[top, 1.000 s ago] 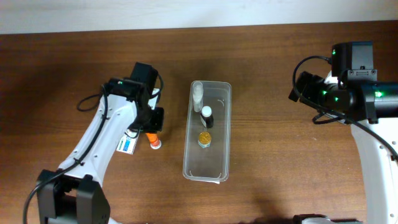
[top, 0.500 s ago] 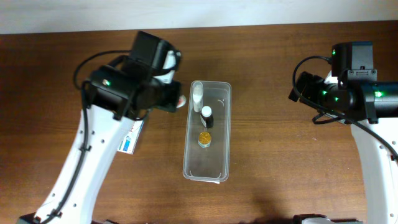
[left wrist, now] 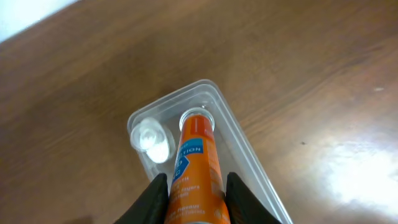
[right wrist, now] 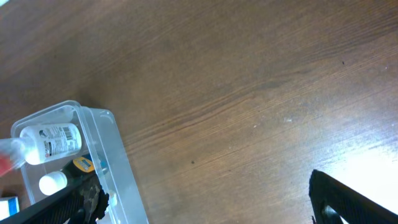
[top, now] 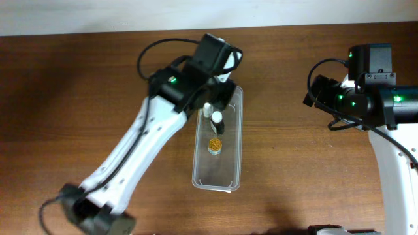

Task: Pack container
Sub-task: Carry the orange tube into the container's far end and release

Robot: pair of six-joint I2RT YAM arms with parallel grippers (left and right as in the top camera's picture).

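The container's far corner (top: 232,98) (left wrist: 204,106) next to the white bottle is free, so I should lower the orange tube there next with my left gripper, beside the white bottle.
The container (top: 219,177) is a long clear plastic bin in the middle of the table. It holds a white bottle (top: 206,108), a white-capped black bottle (top: 217,122) and a gold-lidded jar (top: 215,145). My left gripper (left wrist: 198,202) is shut on an orange tube (left wrist: 196,158), held over the container's far end (left wrist: 241,137) beside the white bottle (left wrist: 152,138). In the overhead view the left wrist (top: 212,62) hides the tube. My right gripper (right wrist: 211,205) is open and empty above bare table to the right of the container (right wrist: 118,165).
The right arm (top: 366,91) hangs over the table's far right. The wooden table (top: 294,163) runs to a pale wall edge at the back. The left arm crosses the table diagonally from the front left.
My left gripper has lifted the orange tube from the table left of the container and carried it right, to above the container's far end. The right arm has not moved.
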